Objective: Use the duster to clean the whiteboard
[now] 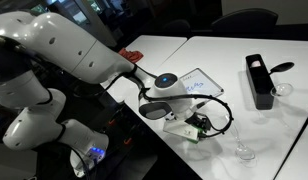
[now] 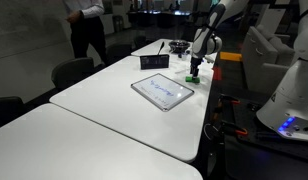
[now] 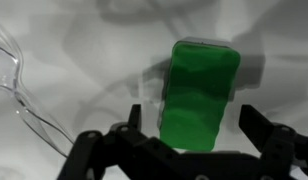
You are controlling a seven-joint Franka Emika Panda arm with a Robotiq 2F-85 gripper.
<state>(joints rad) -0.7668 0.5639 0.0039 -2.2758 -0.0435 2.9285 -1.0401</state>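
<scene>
The green duster [image 2: 194, 77] [image 3: 201, 95] is already between my open fingers, with gaps beside it. My gripper should next stay over it and close onto its long sides.
The bright green duster [image 3: 201, 95] lies on the white tabletop, and in the wrist view it sits between my two fingers. My gripper [image 3: 194, 120] is open, with a gap between each finger and the duster. In both exterior views the gripper [image 1: 199, 127] [image 2: 195, 68] hangs low over the table near its edge, with a bit of the green duster [image 1: 204, 133] [image 2: 194, 77] showing beneath it. The whiteboard [image 1: 200, 83] [image 2: 162, 92] lies flat on the table beside the gripper, with blue scribbles on it.
A long, low black box [image 1: 259, 80] [image 2: 153, 61] stands beyond the whiteboard. One clear plastic spoon [image 1: 244, 150] lies close to the gripper and another [image 1: 284, 90] is by the box. A glass edge [image 3: 14, 80] shows in the wrist view. The table edge is close.
</scene>
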